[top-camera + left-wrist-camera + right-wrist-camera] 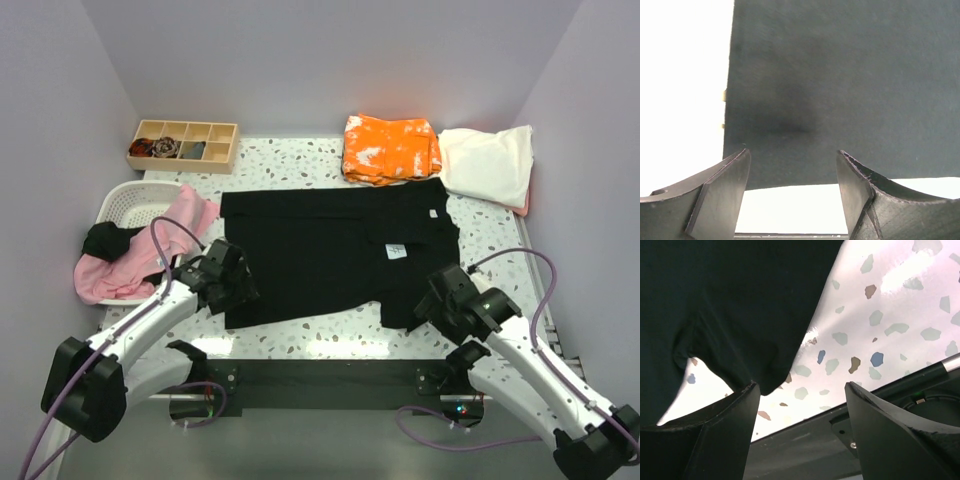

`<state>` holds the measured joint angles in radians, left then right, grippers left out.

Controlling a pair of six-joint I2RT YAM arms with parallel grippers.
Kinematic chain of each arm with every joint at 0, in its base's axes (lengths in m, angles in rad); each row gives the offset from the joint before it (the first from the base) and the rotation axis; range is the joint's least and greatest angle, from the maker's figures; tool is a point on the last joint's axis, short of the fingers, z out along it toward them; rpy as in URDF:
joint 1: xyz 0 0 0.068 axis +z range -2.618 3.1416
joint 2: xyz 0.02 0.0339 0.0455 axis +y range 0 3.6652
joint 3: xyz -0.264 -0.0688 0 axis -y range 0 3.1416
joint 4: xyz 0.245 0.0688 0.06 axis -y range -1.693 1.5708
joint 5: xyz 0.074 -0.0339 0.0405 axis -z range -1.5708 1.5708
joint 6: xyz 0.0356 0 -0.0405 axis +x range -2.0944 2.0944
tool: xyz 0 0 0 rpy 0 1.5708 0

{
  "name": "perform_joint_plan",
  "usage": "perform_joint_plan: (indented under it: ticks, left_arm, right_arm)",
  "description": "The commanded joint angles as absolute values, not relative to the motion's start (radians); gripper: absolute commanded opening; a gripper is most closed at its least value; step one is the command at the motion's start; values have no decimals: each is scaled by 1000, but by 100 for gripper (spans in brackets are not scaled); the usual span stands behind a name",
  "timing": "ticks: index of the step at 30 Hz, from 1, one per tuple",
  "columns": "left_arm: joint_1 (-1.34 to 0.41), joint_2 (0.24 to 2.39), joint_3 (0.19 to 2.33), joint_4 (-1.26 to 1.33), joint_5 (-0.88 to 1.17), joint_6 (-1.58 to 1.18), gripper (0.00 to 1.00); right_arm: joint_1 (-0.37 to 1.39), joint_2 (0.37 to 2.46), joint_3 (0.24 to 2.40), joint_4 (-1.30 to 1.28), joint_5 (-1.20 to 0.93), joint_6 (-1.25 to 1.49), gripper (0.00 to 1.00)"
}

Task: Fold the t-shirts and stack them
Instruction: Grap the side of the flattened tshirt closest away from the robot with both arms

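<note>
The black t-shirt's near corner by the basket lies flat below and back of my left gripper, so my left gripper will bring its open fingers down and back onto that corner next.
A large black t-shirt (330,250) with a small white label (397,250) lies spread flat on the speckled table. My left gripper (240,290) hovers open over its near-left corner; in the left wrist view the black t-shirt (840,85) fills the space past the left gripper (792,175), with bare table between the fingers. My right gripper (428,303) stands open by the near-right corner, where a fold of the black t-shirt (730,315) reaches the left finger of the right gripper (802,405). A folded orange, white-blotched shirt (390,148) and a cream shirt (490,165) lie at the back right.
A white slotted basket (125,205) at the left holds a pink shirt (150,255) draped over its rim and a dark garment (105,240). A wooden compartment tray (185,143) sits at the back left. A dark rail (815,440) runs along the table's near edge.
</note>
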<state>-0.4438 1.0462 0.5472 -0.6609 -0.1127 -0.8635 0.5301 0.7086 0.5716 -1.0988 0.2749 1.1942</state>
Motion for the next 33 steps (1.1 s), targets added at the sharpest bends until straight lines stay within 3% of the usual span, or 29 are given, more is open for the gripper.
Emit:
perform_joint_plan:
  ticks: [1,9,25,33]
  left_arm:
    - [-399,1060,603,-709,-130,-881,73]
    - [-382,1103,580,-715,-86,-908,71]
    - [-382,893,509,-844,-144,-1101,71]
    - [-382,1006,417,-733,-80,-1106,68]
  right_arm:
    - [534,686,528,-1105,345,1284,72]
    - [532,774,477,-896,325,1232,72]
    - [511,755,439,-857,334,1177,73]
    - [506,739,445,-876,350,1167,73]
